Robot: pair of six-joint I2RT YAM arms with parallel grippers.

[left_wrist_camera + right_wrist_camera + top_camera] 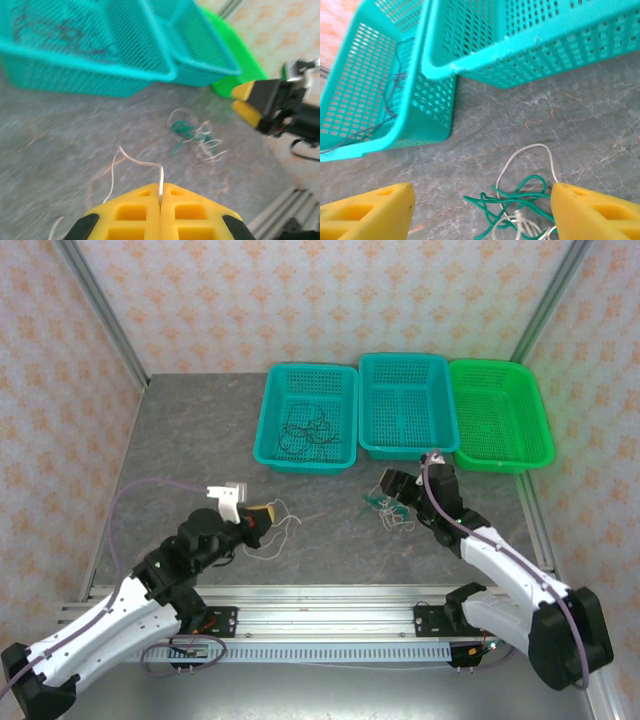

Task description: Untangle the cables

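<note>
The left gripper moves up and outward over the middle teal basket next and releases the thin whitish cable there, since that empty basket stands outward of the gripper.
My left gripper (pixel 262 514) (pixel 161 188) is shut on a thin whitish cable (pixel 138 163), which trails over the table in loose loops (pixel 281 531). A small clump of green and whitish cables (pixel 391 513) (pixel 193 134) (pixel 521 204) lies on the grey table in front of the middle basket. My right gripper (pixel 386 502) (pixel 482 196) hovers open just above it, the clump lying by the right finger (pixel 592 215). In the left wrist view the right gripper (pixel 240 100) stands beyond the clump. Thin black cables (pixel 305 430) (pixel 395 86) lie in the left teal basket.
Three baskets stand in a row at the back: a left teal basket (pixel 275 435) (pixel 350 135), a middle teal basket (pixel 375 435) (pixel 520 55) and a green basket (pixel 535 430). Metal rails run along the near table edge (pixel 320 625).
</note>
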